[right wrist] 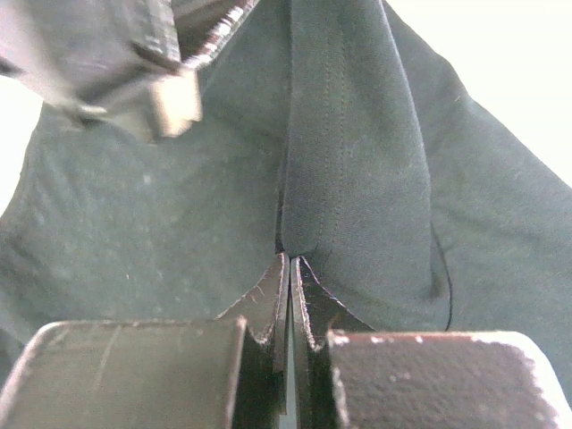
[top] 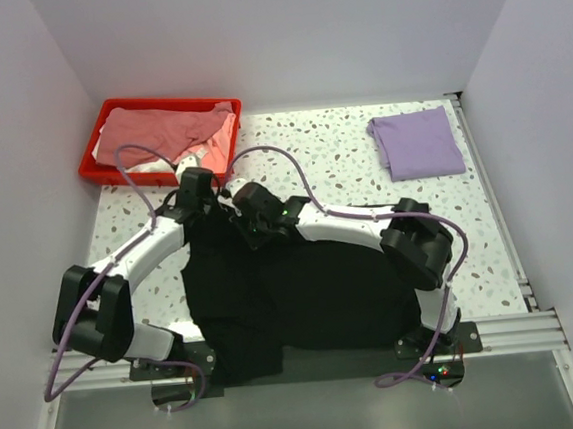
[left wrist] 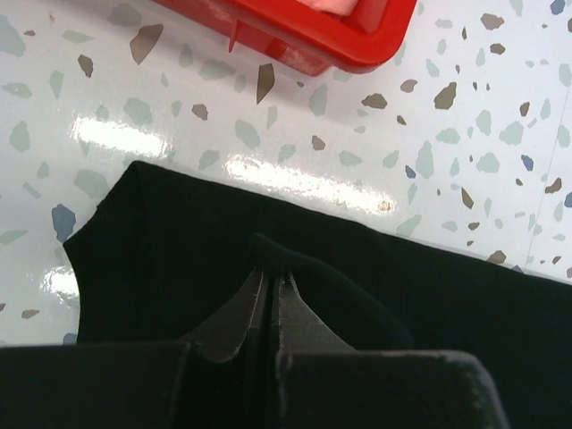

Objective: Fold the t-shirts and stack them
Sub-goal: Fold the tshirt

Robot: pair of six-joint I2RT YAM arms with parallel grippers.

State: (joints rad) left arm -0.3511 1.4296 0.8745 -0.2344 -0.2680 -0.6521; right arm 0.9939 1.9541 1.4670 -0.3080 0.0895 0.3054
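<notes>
My left gripper should next lower and draw back from the red bin's corner over the black shirt (left wrist: 223,259), as the shirt's fold still stands raised there.
A black t-shirt (top: 304,298) lies spread on the table's near middle, its lower part hanging over the front edge. My left gripper (top: 200,194) is shut on a raised fold of the black shirt (left wrist: 223,259) near its far left corner. My right gripper (top: 254,205) is shut on a pinched fold of the same shirt (right wrist: 357,179), close beside the left gripper. A folded light purple t-shirt (top: 417,143) lies at the far right. A dusty pink t-shirt (top: 159,133) and a white one (top: 152,166) lie crumpled in the red bin (top: 102,168).
The red bin's corner (left wrist: 357,45) stands just beyond the black shirt's far edge. White walls close in on three sides. A metal rail (top: 508,331) runs along the front edge. The left gripper's body (right wrist: 134,63) shows in the right wrist view.
</notes>
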